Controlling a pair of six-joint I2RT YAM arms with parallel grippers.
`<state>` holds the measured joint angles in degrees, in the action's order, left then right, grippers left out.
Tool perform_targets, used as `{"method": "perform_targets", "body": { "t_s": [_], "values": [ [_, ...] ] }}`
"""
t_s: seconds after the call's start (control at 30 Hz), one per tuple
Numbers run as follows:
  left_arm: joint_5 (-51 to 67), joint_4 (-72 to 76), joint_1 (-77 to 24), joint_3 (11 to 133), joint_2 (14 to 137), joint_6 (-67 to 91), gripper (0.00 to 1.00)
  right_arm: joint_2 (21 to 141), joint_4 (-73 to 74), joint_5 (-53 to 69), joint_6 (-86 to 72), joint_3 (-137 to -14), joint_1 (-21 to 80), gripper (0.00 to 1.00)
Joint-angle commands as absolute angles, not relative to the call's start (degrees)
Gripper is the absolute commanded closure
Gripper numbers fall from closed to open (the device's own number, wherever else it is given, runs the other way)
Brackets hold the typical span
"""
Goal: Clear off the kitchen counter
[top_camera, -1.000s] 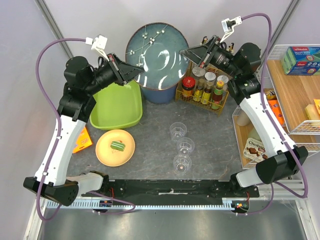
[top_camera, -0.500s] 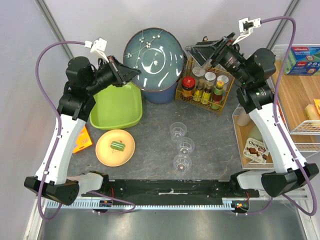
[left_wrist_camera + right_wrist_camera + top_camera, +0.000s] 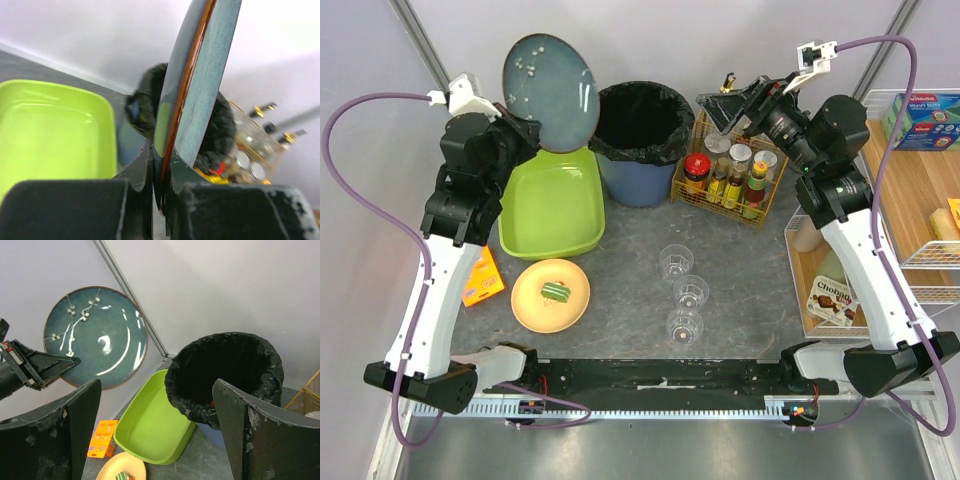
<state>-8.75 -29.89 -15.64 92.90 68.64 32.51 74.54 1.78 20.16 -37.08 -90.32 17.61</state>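
Observation:
The bottom of the green tub point(image 3: 553, 208) is empty, so my left gripper should move down next, lower the large blue plate point(image 3: 548, 92) onto that bottom and let go of the plate's rim.
My left gripper point(image 3: 527, 128) is shut on the rim of a large blue plate point(image 3: 548, 92) with white blossom marks. It holds the plate tilted on edge in the air, above the back of the green tub point(image 3: 553, 208). In the left wrist view the plate point(image 3: 200, 85) stands edge-on between the fingers point(image 3: 134, 172). My right gripper point(image 3: 730, 100) stands open and empty above the condiment rack point(image 3: 728, 172); its view looks across at the plate point(image 3: 95, 337), the bin point(image 3: 225, 372) and the tub point(image 3: 155, 435). The grey kitchen counter point(image 3: 620, 320) carries the other items.
A blue bin with a black bag point(image 3: 642, 125) stands at the back middle. A yellow plate with a green-striped piece point(image 3: 551, 293), an orange box point(image 3: 483, 280) and three clear glasses point(image 3: 683, 292) are on the counter. A white wire rack point(image 3: 910, 190) borders the right side.
The left arm has swung the blue plate from over the bin to the left and tipped it upright. The right gripper has opened and drawn back to the right.

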Motion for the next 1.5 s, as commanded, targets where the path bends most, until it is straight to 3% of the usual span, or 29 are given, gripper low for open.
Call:
{"method": "perform_targets", "body": {
  "t_s": [0.0,0.2,0.3,0.7,1.07,1.47],
  "values": [
    [-28.1,-18.3,-15.4,93.2,66.2,34.8,0.98,74.4,4.8,17.1,-32.2,-94.0,17.4,0.02],
    [-38.0,-17.3,-15.3,88.6,69.0,38.4,0.98,74.8,7.2,15.6,-29.3,-94.7,17.5,0.02],
    [-37.7,-15.3,-14.7,84.5,70.0,41.7,0.98,74.7,9.0,14.8,-27.5,-95.0,17.3,0.02],
    [-24.8,-10.5,-5.0,65.9,69.0,59.8,0.98,75.1,11.6,13.4,-25.8,-94.1,17.0,0.02],
    [-5.5,-7.5,4.0,65.3,79.8,64.8,0.98,75.1,11.8,13.5,-27.2,-92.9,17.0,0.02],
    [-0.3,5.3,4.2,62.7,92.5,66.2,0.98,73.6,11.8,16.3,-27.0,-90.7,16.9,0.02]
  ]
}}
